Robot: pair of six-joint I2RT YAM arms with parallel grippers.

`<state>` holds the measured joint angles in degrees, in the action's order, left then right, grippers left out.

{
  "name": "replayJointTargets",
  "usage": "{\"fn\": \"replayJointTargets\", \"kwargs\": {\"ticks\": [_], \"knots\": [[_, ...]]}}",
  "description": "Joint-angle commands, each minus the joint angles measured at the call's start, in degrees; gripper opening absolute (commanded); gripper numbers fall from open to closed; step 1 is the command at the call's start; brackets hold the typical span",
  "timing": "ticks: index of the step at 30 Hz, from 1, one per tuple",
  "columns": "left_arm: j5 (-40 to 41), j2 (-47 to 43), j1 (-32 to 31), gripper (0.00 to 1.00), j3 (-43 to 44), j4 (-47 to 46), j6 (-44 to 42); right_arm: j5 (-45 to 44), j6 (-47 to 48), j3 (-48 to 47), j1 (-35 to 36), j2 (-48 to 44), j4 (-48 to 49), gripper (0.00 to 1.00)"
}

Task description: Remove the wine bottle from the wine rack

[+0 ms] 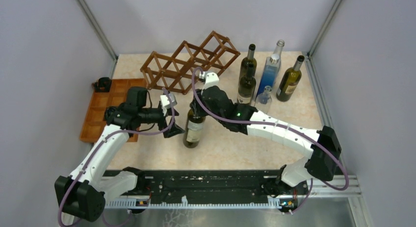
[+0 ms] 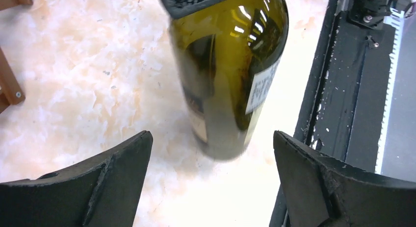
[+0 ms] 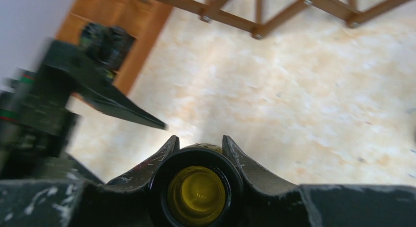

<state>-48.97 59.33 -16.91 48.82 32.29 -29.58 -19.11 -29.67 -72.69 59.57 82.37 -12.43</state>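
Note:
The robot's right gripper should next carry the upright bottle outward toward the standing bottles and release the bottle's neck short of them, because the tabletop there is bare.
The wine rack (image 1: 189, 64), a reddish-brown lattice, stands at the back with its cells empty. A dark green wine bottle (image 1: 195, 130) with a pale label is upright in front of it, at or just above the tabletop. My right gripper (image 1: 196, 108) is shut on the bottle's neck; the right wrist view shows its fingers (image 3: 235, 156) hugging the bottle mouth (image 3: 196, 195). My left gripper (image 1: 175, 132) is open just left of the bottle. In the left wrist view the bottle (image 2: 225, 75) stands beyond the wide-apart fingers (image 2: 117, 173), untouched.
An orange-brown compartment tray (image 1: 105, 112) lies at the left. Several bottles (image 1: 247, 75) stand at the back right, among them a clear blue one (image 1: 270, 70). A black rail (image 1: 211, 183) runs along the near edge. Walls close in on both sides.

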Motion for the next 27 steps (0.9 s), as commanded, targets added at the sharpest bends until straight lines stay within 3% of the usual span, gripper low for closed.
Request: {"fn": "replayJointTargets", "kwargs": {"ticks": [1,12,25,27], "knots": [[4.2,1.1,-0.1,0.99,2.9,2.5,2.0,-5.0,4.1,2.1,-2.5,-6.4,2.8,0.00],[11.1,1.9,0.7,0.99,4.7,1.4,7.1,-14.0,17.2,5.8,-8.1,-8.5,5.0,0.00],[14.4,1.7,3.0,0.99,4.6,-2.0,8.9,-14.6,20.6,8.4,-11.0,-7.0,5.6,0.00],[14.8,1.7,3.8,0.99,4.6,-2.5,9.0,-14.1,20.2,8.8,-11.0,-7.1,5.3,0.09]]}}
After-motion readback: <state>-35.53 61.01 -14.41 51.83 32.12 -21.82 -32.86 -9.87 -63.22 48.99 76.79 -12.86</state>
